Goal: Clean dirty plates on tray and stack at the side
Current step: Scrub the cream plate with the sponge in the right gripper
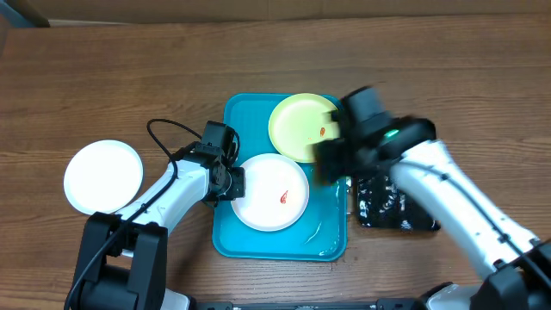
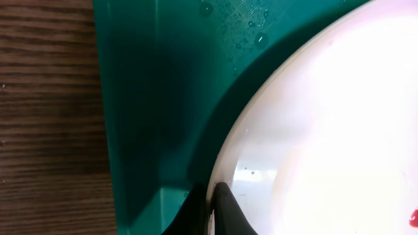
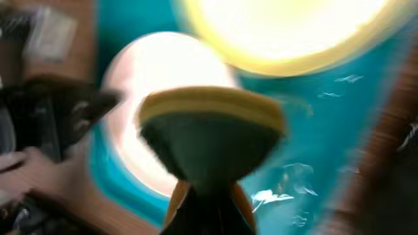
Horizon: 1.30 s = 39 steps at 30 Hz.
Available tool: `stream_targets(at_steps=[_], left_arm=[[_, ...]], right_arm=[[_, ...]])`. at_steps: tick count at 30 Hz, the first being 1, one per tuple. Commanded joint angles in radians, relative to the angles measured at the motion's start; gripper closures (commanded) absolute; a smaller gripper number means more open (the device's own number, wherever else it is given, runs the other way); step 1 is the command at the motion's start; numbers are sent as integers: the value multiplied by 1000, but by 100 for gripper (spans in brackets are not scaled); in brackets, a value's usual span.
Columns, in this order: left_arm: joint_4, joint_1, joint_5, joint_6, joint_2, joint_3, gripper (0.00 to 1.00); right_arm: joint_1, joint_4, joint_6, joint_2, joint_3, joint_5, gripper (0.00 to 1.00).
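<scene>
To the right of my right gripper in the overhead view lies the black tray (image 1: 386, 205), so I will wipe the white plate's smear, then release the sponge there.
The turquoise tray (image 1: 331, 237) holds a white plate (image 1: 263, 202) with a red smear and a pale yellow-green plate (image 1: 297, 125) with a red smear right of its middle. Another white plate (image 1: 103, 176) lies on the table at the left. My left gripper (image 1: 234, 182) is shut on the left rim of the white plate (image 2: 326, 130) in the tray (image 2: 150, 98). My right gripper (image 1: 331, 159) is shut on a sponge (image 3: 212, 130), yellow on top and dark green below, above the tray's right side (image 3: 313, 124). This view is blurred.
A small black tray (image 1: 392, 207) with wet foam lies right of the turquoise tray. Water drops and puddles lie on the turquoise tray's floor (image 1: 318, 232). The left arm's cable (image 1: 164, 138) loops above the table. Wooden table (image 1: 129, 77) all round.
</scene>
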Motion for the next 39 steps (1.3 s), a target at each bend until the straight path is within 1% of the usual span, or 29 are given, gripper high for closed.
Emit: stream_targets(at_steps=[1, 3, 7, 9, 13, 16, 18, 26, 33, 39], left_arm=[[0, -3, -4, -5, 43, -26, 96], [-21, -3, -6, 3, 43, -26, 96], [-32, -3, -8, 29, 43, -26, 96], [-32, -3, -4, 29, 43, -26, 96], [-38, -3, -5, 29, 43, -26, 96], [-37, -3, -13, 29, 43, -26, 96], [-35, -3, -17, 29, 43, -26, 96], [-29, -2, -50, 28, 43, -26, 96], [-29, -2, -60, 24, 43, -26, 96], [-29, -2, -61, 24, 43, -26, 96]], right_arm=[[154, 100, 171, 55, 16, 97, 96], [217, 168, 225, 120, 16, 109, 96], [283, 294, 241, 259, 16, 108, 96], [299, 335, 275, 329, 16, 110, 96], [290, 320, 350, 425, 16, 143, 96], [269, 263, 414, 457, 16, 172, 96], [242, 192, 472, 462, 16, 205, 96], [159, 68, 521, 462, 16, 211, 96], [132, -30, 550, 462, 29, 272, 96], [132, -222, 551, 456, 144, 443, 96]])
